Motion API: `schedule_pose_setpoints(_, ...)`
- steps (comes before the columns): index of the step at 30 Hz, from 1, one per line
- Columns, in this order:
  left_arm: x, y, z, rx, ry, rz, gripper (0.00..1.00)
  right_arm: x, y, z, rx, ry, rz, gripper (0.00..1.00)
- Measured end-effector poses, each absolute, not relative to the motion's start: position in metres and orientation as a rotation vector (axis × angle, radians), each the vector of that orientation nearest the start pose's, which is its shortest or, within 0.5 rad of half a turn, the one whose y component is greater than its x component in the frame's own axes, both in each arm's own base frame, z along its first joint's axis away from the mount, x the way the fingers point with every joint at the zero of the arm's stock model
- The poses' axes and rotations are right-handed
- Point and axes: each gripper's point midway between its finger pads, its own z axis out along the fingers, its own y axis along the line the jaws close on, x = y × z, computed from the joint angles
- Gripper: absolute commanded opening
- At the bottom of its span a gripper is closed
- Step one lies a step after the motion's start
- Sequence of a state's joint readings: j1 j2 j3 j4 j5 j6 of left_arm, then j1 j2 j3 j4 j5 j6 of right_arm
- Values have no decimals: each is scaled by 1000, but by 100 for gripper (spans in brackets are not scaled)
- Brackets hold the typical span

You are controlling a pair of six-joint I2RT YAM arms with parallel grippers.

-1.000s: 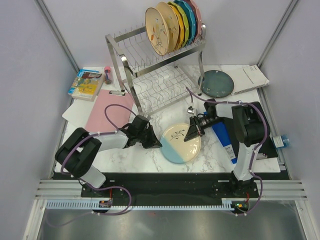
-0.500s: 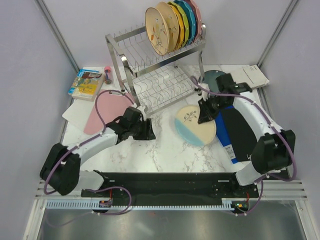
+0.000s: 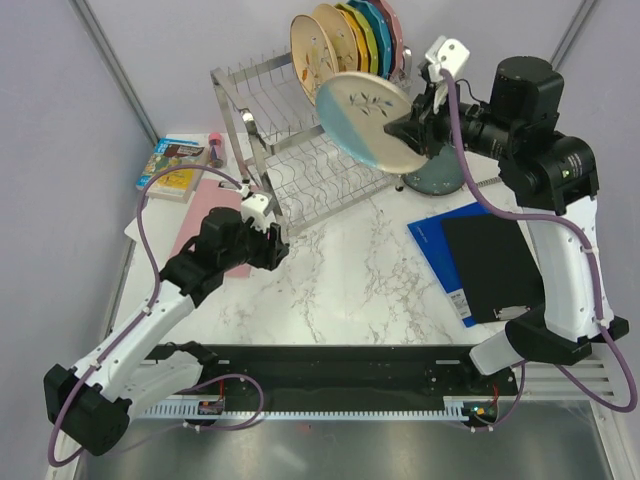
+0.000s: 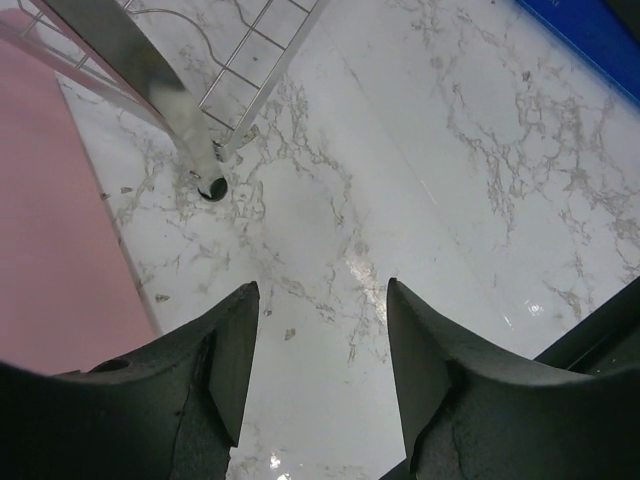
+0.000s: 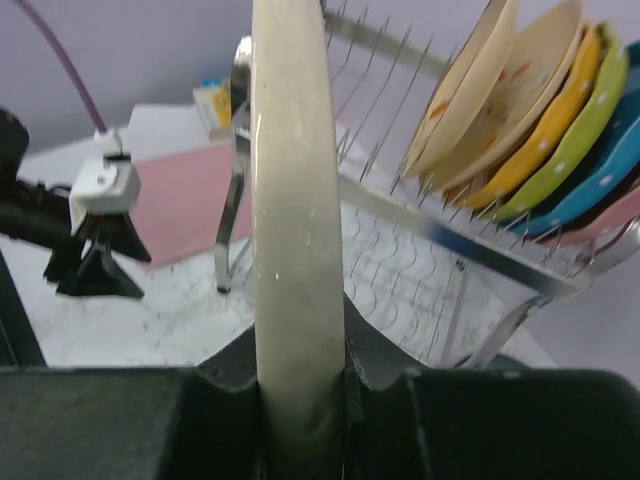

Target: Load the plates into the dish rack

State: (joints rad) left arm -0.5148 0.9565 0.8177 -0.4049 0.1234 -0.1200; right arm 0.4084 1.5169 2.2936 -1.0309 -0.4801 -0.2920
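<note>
The right gripper swings outward next, turning the tilted plate upright, and releases it in the wire slots beside the bird plates, since they stand empty.
My right gripper (image 3: pixel 418 128) is shut on the rim of the half-blue, half-cream plate (image 3: pixel 365 120) and holds it in the air, tilted, just in front of the top tier of the dish rack (image 3: pixel 262 95). In the right wrist view the plate's edge (image 5: pixel 295 200) stands upright between the jaws, with the rack (image 5: pixel 430 225) behind it. Two cream bird plates (image 3: pixel 322 55) stand in the top tier. The dark teal plate (image 3: pixel 440 180) lies on the table, partly hidden by the arm. My left gripper (image 3: pixel 278 245) hangs open and empty over the marble by the rack's leg (image 4: pixel 190 130).
Yellow, green, blue and pink plates (image 3: pixel 378 38) fill the right end of the top tier. A pink mat (image 3: pixel 215 215), a book (image 3: pixel 172 165) and a marker (image 3: pixel 215 148) lie at the left. A blue folder (image 3: pixel 430 240) under a black notebook (image 3: pixel 490 265) lies at the right.
The right arm has lifted the blue-and-cream plate off the table up to the rack's top tier. The left gripper has opened and drawn back left toward the rack's leg.
</note>
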Motion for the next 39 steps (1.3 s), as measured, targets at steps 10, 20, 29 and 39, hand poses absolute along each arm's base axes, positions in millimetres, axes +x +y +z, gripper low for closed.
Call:
schedule_pose_setpoints(10, 263, -140, 189, 404, 2085, -434, 57, 343, 243, 578, -532, 1312, 403, 0)
schedule_pose_setpoints(20, 271, -122, 184, 282, 2107, -450, 56, 383, 325, 538, -517, 1281, 236, 0)
schedule_pose_setpoints(29, 273, -120, 179, 236, 2113, -483, 55, 416, 322, 527, -442, 1279, 118, 0)
schedule_pose_setpoints(39, 273, -125, 178, 232, 2107, -522, 55, 435, 334, 518, -445, 1261, 83, 0)
